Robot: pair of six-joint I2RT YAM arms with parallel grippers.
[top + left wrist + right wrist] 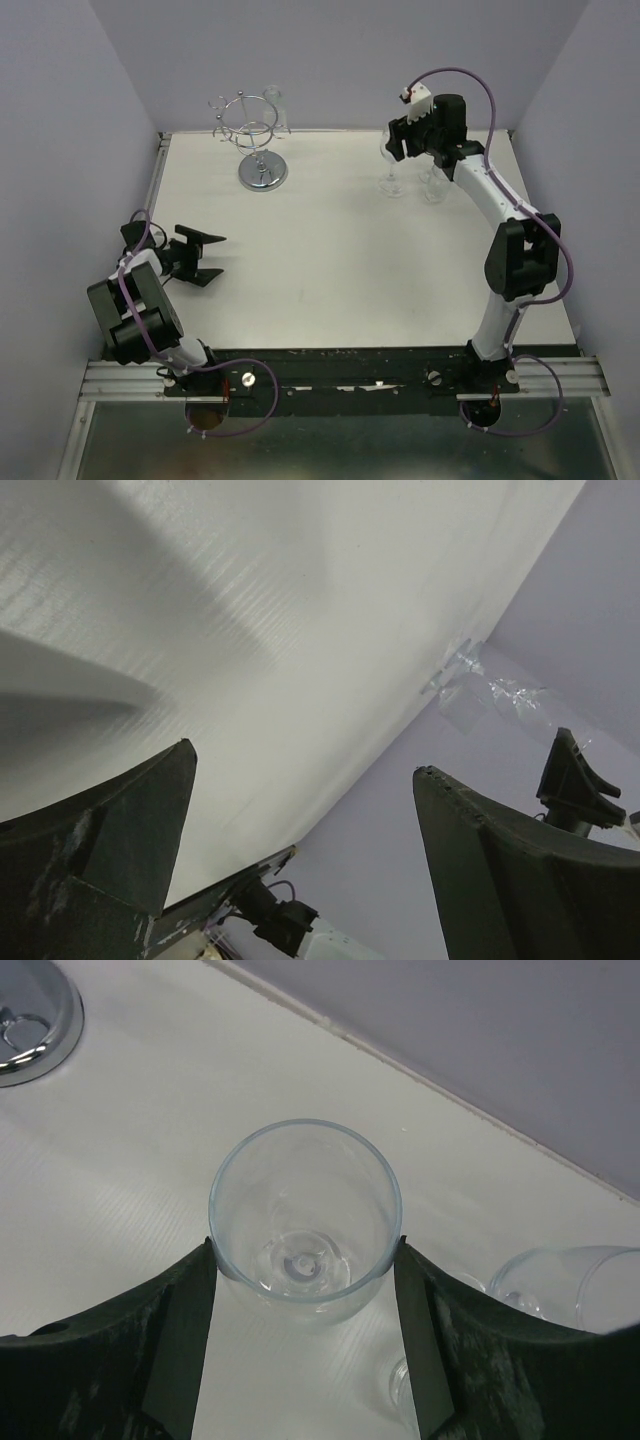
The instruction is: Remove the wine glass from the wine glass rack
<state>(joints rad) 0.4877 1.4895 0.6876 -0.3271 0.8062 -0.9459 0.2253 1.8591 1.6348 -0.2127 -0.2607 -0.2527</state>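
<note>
I need to carry the upright glass outward and down next with my right gripper and release it on the free tabletop before the back wall.
The chrome wine glass rack (pixel 255 135) stands at the back left on its disc base (pixel 28 1010); one clear glass (pixel 275 100) still hangs from its top ring. A wine glass (pixel 305 1215) is held upright just above the table at the back right (pixel 392 170). My right gripper (pixel 303 1244) holds it from above and is setting it down, and both fingers touch the sides of its bowl. My left gripper (pixel 212 258) lies low at the left of the table, open and empty, as the left wrist view (pixel 305 760) also shows.
A second wine glass (pixel 433 185) stands just right of the held one, close to the right finger (pixel 560 1280). The back wall runs right behind both glasses. The white table (pixel 330 270) is walled on three sides.
</note>
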